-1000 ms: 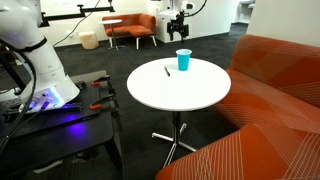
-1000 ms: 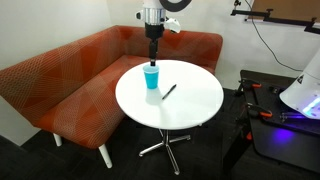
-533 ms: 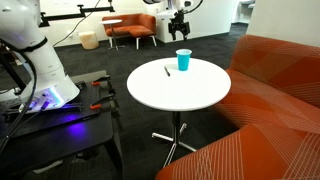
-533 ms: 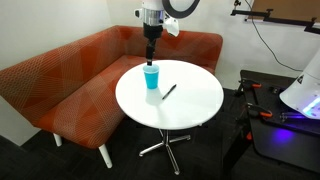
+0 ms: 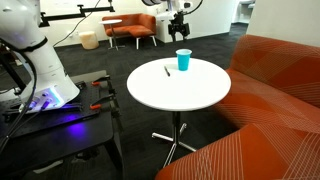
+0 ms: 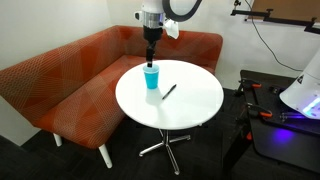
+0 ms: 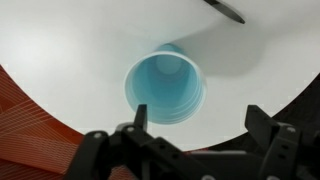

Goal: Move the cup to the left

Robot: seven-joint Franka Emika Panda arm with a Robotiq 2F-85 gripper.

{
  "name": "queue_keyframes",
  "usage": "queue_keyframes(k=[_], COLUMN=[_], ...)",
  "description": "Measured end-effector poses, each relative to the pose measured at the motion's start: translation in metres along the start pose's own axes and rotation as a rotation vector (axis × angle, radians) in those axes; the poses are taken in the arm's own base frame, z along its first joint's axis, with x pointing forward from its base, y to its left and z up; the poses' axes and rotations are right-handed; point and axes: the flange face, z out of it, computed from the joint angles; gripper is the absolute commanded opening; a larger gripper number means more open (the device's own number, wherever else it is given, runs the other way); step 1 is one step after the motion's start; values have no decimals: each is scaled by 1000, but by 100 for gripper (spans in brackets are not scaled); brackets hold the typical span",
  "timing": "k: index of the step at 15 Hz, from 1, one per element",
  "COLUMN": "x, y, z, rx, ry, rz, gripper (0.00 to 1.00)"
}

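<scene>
Next, the gripper comes down over the cup's rim (image 5: 179,51) (image 7: 202,98), at the right in the wrist view, one fingertip inside, because the cup's opening leaves room for it.
The small bright blue cup (image 5: 183,60) stands upright on the round white table (image 5: 190,95), near the table's edge by the sofa; it also shows in an exterior view (image 6: 151,77). In the wrist view I look straight down into its open mouth (image 7: 164,89). My gripper (image 6: 151,48) hangs above the cup, clear of its rim, and shows high up in an exterior view (image 5: 181,20). In the wrist view its fingers (image 7: 203,128) are spread wide and hold nothing.
A black pen (image 6: 169,92) lies on the table beside the cup, also in the wrist view (image 7: 225,8). An orange sofa (image 6: 60,85) wraps round the table's far side. The robot base and a black bench (image 5: 45,100) stand close by.
My gripper has moved slightly sideways above the cup. The cup and pen have not moved.
</scene>
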Motion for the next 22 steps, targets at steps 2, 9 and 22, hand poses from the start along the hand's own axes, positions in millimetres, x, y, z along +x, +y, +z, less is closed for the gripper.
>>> queue_keyframes(k=[2, 9, 22], x=[-2, -2, 8], y=[2, 16, 0], z=[7, 42, 71], rx=[14, 74, 175], ry=[-9, 48, 81], rz=[15, -33, -161], gripper=[100, 100, 36])
